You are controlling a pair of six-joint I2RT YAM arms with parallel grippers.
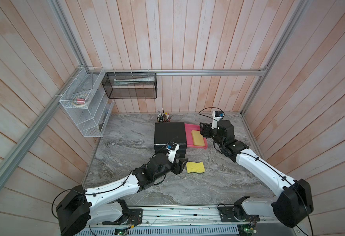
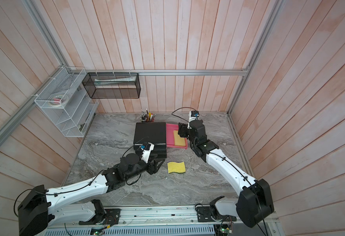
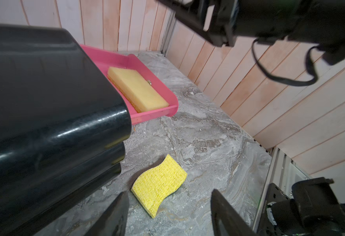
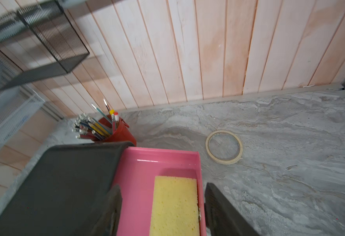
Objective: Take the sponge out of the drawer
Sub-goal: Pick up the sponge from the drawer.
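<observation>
My right gripper should move toward the cabinet and down onto the pale sponge's cabinet-side edge [image 1: 193, 137] [image 4: 155, 206] next, because the open bottom of the drawer lies beside that edge and leaves room for a finger.
A pink drawer [image 1: 190, 127] [image 2: 170, 130] stands pulled out of a black cabinet [image 1: 169, 132]. A pale rectangular sponge [image 1: 198, 138] [image 3: 138, 90] [image 4: 174, 204] lies in it against the front wall. My right gripper [image 1: 202, 130] [image 4: 163, 186] hovers open over that sponge, one finger beyond the drawer's front wall. A bright yellow wavy sponge [image 1: 195, 167] [image 2: 176, 167] [image 3: 159, 183] lies flat on the marble table in front of the cabinet. My left gripper [image 1: 183, 164] [image 3: 168, 193] is open just short of it, holding nothing.
A red cup of pencils [image 1: 163, 118] [image 4: 114, 130] stands behind the cabinet. A ring of tape [image 4: 223, 147] lies on the table past the drawer. A white wire rack [image 1: 81, 102] and a black mesh basket [image 1: 130, 85] hang on the walls.
</observation>
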